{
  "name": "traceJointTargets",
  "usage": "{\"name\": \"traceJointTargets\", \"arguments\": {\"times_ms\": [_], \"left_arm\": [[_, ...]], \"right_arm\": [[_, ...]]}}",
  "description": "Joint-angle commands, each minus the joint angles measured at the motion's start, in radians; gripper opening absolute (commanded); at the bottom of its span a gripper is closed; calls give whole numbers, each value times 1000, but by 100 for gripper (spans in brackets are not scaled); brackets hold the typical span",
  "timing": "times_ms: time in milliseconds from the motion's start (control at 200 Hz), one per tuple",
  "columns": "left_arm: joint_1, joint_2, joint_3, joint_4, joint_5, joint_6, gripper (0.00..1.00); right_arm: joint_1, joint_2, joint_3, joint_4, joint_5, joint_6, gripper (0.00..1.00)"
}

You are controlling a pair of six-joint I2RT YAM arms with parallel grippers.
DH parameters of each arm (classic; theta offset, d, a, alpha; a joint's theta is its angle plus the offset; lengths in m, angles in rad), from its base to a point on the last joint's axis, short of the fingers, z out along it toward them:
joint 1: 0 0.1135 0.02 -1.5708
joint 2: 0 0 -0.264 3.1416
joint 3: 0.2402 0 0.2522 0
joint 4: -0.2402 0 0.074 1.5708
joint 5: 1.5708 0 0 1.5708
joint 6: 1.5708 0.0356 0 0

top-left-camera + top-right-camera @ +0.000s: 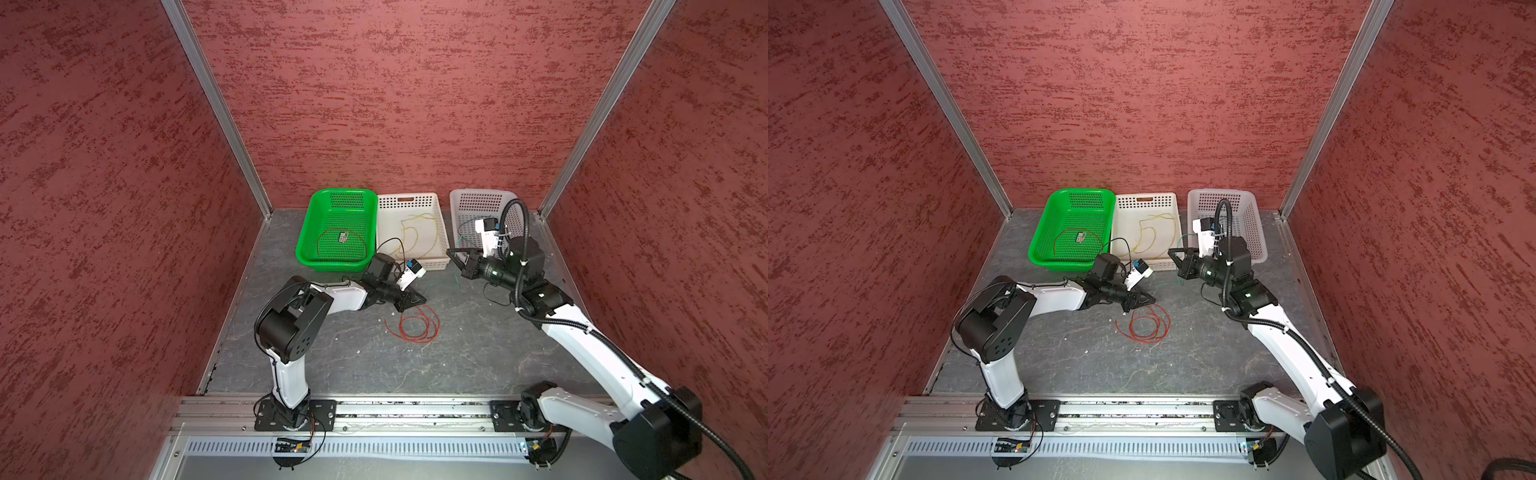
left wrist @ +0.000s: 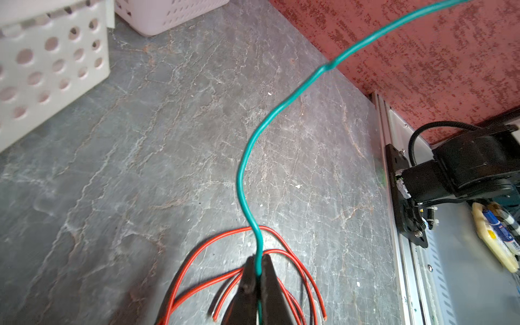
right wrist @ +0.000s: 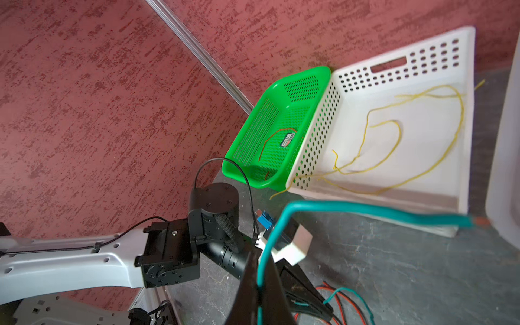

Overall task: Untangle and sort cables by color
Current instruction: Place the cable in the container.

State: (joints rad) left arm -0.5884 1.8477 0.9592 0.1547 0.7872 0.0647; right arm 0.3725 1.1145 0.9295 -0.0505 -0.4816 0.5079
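The right gripper rises outward over the pale basket [image 1: 468,222] [image 3: 506,178] next, which lies outward of it, then lowers and releases the blue-green cable away from red and yellow.
A blue-green cable [image 2: 242,168] rises from my left gripper [image 2: 259,257], which is shut on it just above the dark floor. My right gripper [image 3: 261,254] is shut on a blue-green cable [image 3: 365,209] too, whose bare end hangs free. In both top views the left gripper [image 1: 422,298] is low at mid-floor, and the right gripper [image 1: 449,252] is higher, in front of the baskets. A faint blue-green strand [image 1: 444,283] runs between them. Red cables [image 1: 415,328] lie looped on the floor under the left gripper. One red cable [image 1: 340,241] lies in the green basket, and yellow cables [image 1: 415,232] in the white one.
Three baskets stand along the back wall: a green basket [image 1: 305,232], a white basket [image 1: 409,195] and a pale basket [image 1: 461,199]. Red textured walls close in three sides. A metal rail [image 1: 415,409] carrying both arm bases runs along the front.
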Motion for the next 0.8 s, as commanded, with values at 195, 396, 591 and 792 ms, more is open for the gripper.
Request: {"name": "traceJointTargets", "arguments": {"times_ms": [195, 396, 591, 792], "left_arm": [[-4, -45, -61, 53, 73, -10, 0], [-29, -134, -86, 67, 123, -21, 28], [-41, -279, -112, -11, 108, 12, 45], [-27, -418, -161, -70, 36, 36, 65]], "right_arm": [[-21, 38, 264, -113, 190, -187, 0], [-55, 158, 434, -169, 302, -258, 0], [-101, 266, 531, -166, 373, -292, 0], [-201, 448, 661, -200, 379, -308, 0]]}}
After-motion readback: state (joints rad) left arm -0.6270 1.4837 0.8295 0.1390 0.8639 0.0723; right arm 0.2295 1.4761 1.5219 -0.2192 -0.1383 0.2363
